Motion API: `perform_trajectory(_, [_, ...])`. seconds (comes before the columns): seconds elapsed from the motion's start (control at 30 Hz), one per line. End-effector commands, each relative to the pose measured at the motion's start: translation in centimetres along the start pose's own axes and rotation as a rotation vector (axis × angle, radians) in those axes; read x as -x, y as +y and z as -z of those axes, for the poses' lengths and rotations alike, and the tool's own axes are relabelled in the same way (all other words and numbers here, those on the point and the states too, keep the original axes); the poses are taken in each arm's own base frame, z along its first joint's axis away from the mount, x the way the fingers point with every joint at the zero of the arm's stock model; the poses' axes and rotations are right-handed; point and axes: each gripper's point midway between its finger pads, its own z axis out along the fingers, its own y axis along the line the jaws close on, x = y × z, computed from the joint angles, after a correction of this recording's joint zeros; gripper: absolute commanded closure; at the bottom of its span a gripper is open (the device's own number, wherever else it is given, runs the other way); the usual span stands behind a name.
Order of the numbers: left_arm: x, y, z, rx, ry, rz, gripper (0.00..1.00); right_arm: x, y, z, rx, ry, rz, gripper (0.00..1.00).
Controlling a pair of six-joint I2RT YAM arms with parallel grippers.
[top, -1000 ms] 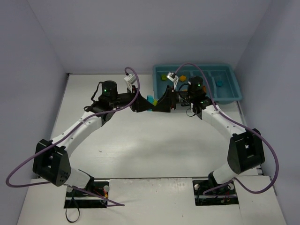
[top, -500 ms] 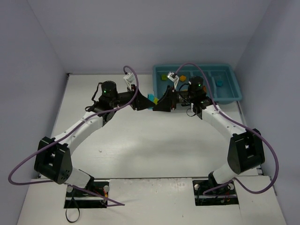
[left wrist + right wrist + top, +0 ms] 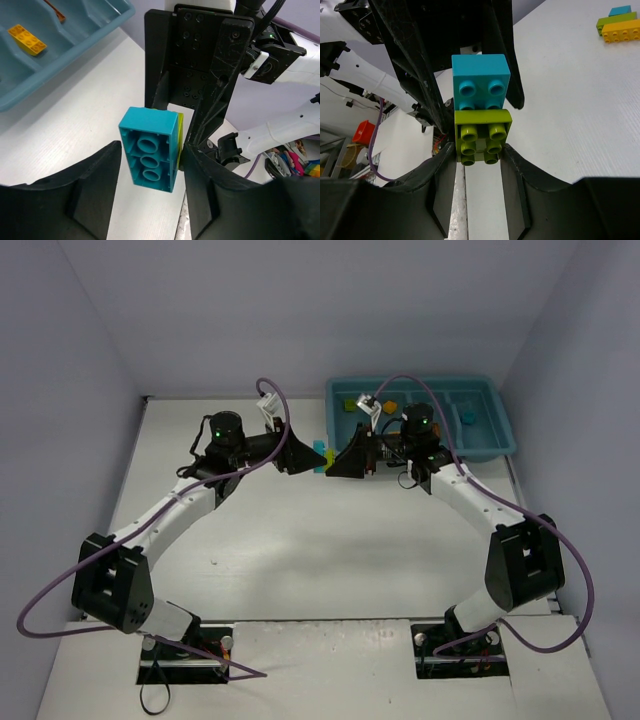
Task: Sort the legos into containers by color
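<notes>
My right gripper holds the green brick and should pull it off the cyan one, move outward and tip down over the end compartment (image 3: 346, 423) to release it, since a green lego lies there.
A clump of two legos, a cyan brick (image 3: 149, 150) joined to a lime-green brick (image 3: 482, 135), hangs in the air between my two grippers (image 3: 320, 454). My right gripper (image 3: 480, 150) is shut on the green brick, one finger on each side. My left gripper (image 3: 152, 155) is open around the cyan brick; a gap shows on the left side, and the other finger (image 3: 220, 195) lies close to the green edge. The teal tray of containers (image 3: 490, 390) stands at the back right and holds a green (image 3: 349, 405), an orange (image 3: 388, 407) and a cyan lego (image 3: 467, 418).
Another clump of cyan, green and orange bricks (image 3: 619, 22) lies on the white table. A yellow brick (image 3: 27, 39) lies in one tray compartment (image 3: 100, 25). Purple cables loop over both arms. Grey walls close in the table on three sides.
My left gripper has opened off the cyan brick and drawn back slightly to the left. My right gripper has closed on the green brick and now carries the clump.
</notes>
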Motion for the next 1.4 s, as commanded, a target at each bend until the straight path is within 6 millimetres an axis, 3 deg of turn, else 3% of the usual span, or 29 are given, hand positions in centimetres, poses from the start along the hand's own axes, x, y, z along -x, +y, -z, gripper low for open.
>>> perform_trajectory(0.0, [3.6,-2.5,1.1,-0.044,-0.088,-0.133,0.51,1.2,0.8,0.3,0.027,-0.019,0.081,1.0])
perform_trajectory(0.1, [3.8,-2.6,1.1,-0.047,-0.089,-0.128,0.43,1.1,0.7,0.2,0.027,-0.015,0.078,1.0])
perform_trajectory(0.5, [3.6,-2.7,1.1,-0.059,-0.089,-0.118,0.44,1.0,0.5,0.2,0.027,-0.012,0.073,1.0])
perform_trajectory(0.73, [3.6,-2.7,1.0,-0.062,-0.09,-0.116,0.58,0.9,0.6,0.2,0.031,-0.01,0.073,1.0])
perform_trajectory(0.97, [3.8,-3.0,0.9,-0.084,-0.102,-0.112,0.81,0.7,0.5,0.2,0.038,-0.004,0.071,1.0])
perform_trajectory(1.2, [3.6,-3.1,1.5,-0.099,-0.089,-0.111,0.96,0.1,-0.7,0.8,0.018,-0.006,0.054,1.0])
perform_trajectory(1.37, [3.5,-2.8,2.1,-0.097,-0.088,-0.108,0.99,0.2,-1.4,1.3,0.004,-0.014,0.052,1.0])
